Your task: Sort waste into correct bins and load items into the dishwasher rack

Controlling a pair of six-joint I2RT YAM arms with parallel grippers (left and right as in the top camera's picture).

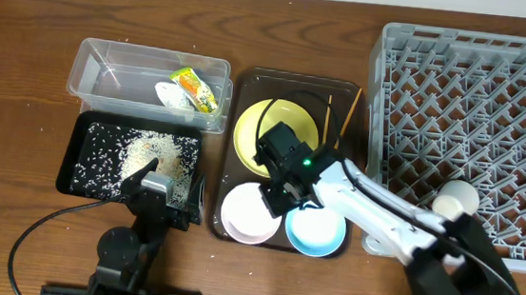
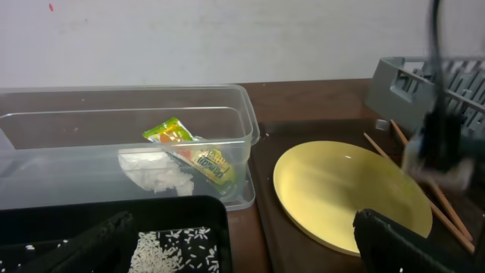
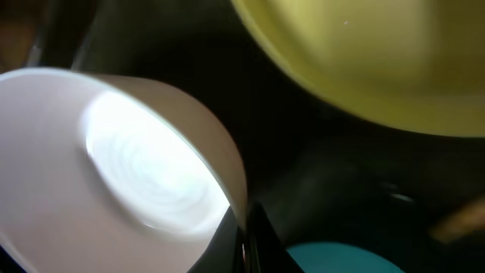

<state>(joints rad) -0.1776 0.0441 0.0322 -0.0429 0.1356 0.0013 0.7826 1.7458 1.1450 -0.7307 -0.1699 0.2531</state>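
I need to lift the white bowl with my right gripper, carry it outward over the rack's wires beyond the white cup [image 1: 505,191], tip it and lower it, as those pegs are free.
My right gripper [image 1: 273,194] is shut on the right rim of the white bowl [image 1: 241,218], holding it just above the brown serving tray; the right wrist view shows its fingers [image 3: 244,236] pinching the white bowl's rim [image 3: 129,159]. The light blue bowl [image 1: 318,231] sits just right of it, and the yellow plate [image 1: 257,128] and chopsticks [image 1: 350,112] lie behind. My left gripper [image 1: 157,191] is open and empty over the black tray [image 1: 82,141], which holds rice grains [image 1: 148,149]. The clear tub [image 1: 109,53] holds the snack wrapper [image 1: 195,86] and white tissue [image 1: 169,94]. The grey dishwasher rack [image 1: 375,100] stands at the right.
The dark brown serving tray [image 1: 250,79] lies between the bins and the rack. The left wrist view shows the tub [image 2: 242,114], the wrapper [image 2: 193,152], the plate [image 2: 341,186] and a rack corner [image 2: 398,83]. Cables trail near the table's front edge.
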